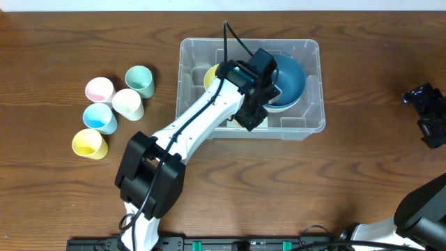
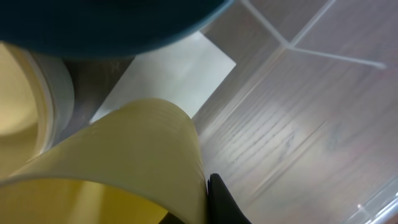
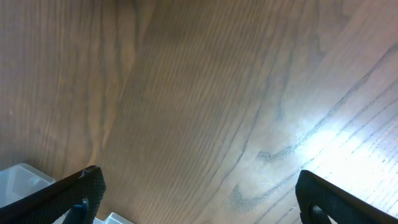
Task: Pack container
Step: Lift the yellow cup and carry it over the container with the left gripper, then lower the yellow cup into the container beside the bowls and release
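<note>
My left gripper brings the yellow cup [image 2: 130, 149] down onto the pale label on the container's bottom next and releases the cup's side. That label lies clear beside the blue bowl.
The clear container [image 1: 315, 104] stands at the middle of the table, with a blue bowl [image 1: 291, 80] in its right half and a yellow bowl [image 1: 210, 75] showing at its left. My left gripper [image 1: 255, 113] reaches down inside it, shut on the wall of a yellow cup [image 2: 130, 149]; one black finger [image 2: 222, 200] presses against the cup's outside. The pale label [image 2: 180, 74] on the container floor [image 2: 292, 137] lies just beyond the cup. My right gripper [image 1: 426, 115] hovers open over bare wood at the far right, its jaws [image 3: 196, 186] wide apart with nothing between them.
Several cups stand in a cluster left of the container: pink [image 1: 99, 89], green [image 1: 140, 81], cream [image 1: 128, 104], blue [image 1: 100, 118] and yellow [image 1: 90, 143]. A clear plastic corner [image 3: 22, 180] shows at the lower left of the right wrist view.
</note>
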